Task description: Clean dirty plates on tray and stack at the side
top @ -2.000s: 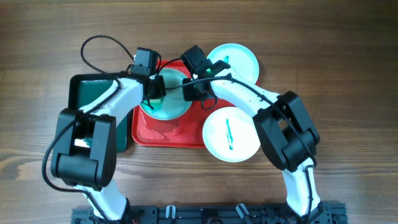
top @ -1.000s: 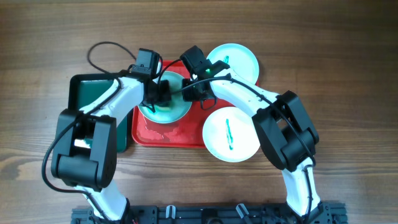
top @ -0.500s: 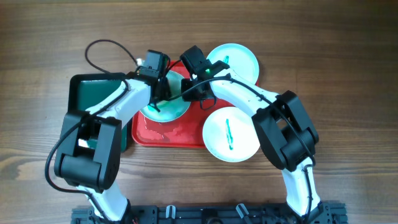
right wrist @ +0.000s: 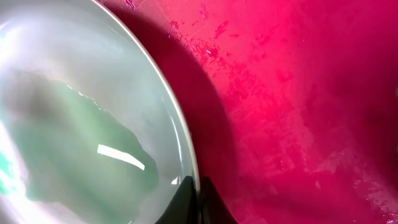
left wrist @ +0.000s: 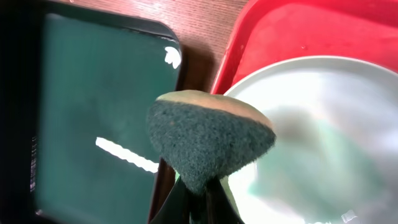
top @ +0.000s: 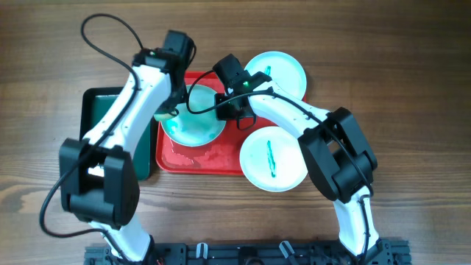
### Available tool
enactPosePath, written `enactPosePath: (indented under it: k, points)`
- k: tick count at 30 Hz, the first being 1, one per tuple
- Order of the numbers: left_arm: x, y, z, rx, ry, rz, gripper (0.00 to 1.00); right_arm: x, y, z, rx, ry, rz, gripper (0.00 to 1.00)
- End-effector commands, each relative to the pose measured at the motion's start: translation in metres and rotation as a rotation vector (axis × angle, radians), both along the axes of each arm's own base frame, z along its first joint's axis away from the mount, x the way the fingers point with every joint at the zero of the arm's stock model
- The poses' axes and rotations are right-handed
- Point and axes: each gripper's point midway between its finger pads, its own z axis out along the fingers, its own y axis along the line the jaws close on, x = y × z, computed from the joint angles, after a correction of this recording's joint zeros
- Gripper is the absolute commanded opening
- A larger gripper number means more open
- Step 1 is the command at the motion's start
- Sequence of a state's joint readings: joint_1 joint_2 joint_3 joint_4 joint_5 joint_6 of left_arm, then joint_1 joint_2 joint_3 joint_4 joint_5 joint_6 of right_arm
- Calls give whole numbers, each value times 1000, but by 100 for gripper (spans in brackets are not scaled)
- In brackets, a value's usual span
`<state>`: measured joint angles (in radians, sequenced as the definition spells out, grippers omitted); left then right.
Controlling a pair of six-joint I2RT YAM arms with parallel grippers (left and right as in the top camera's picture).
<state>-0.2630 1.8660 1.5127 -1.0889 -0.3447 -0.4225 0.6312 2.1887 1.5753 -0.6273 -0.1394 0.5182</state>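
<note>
My right gripper should lift past the smeared plates, then lower and release its plate on the bare tabletop to its right in the overhead view.
A white plate (top: 193,121) with a teal film sits tilted on the red tray (top: 213,158). My right gripper (top: 223,110) is shut on its right rim; the right wrist view shows the fingers (right wrist: 198,196) pinching the plate's edge (right wrist: 112,112) over the tray (right wrist: 298,93). My left gripper (top: 171,110) is shut on a dark green sponge (left wrist: 208,137) and holds it above the plate's left rim (left wrist: 323,124). Two more plates, each with a teal smear, lie at the tray's right: one at the back (top: 283,70) and one at the front (top: 274,158).
A smaller dark green tray with a black rim (top: 107,110) lies left of the red tray; it also shows in the left wrist view (left wrist: 93,99). Wet streaks mark the red tray's floor. Wooden table surrounds everything.
My left arm has lifted the sponge off the plate's middle and swung left and back to the plate's left rim. The right gripper has kept its hold on the rim.
</note>
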Motion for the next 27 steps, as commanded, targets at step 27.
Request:
enactPosePath:
  k: [27]
  points:
    - [-3, 112, 17, -351, -40, 365, 4, -35, -47, 268, -992, -1123, -152, 4]
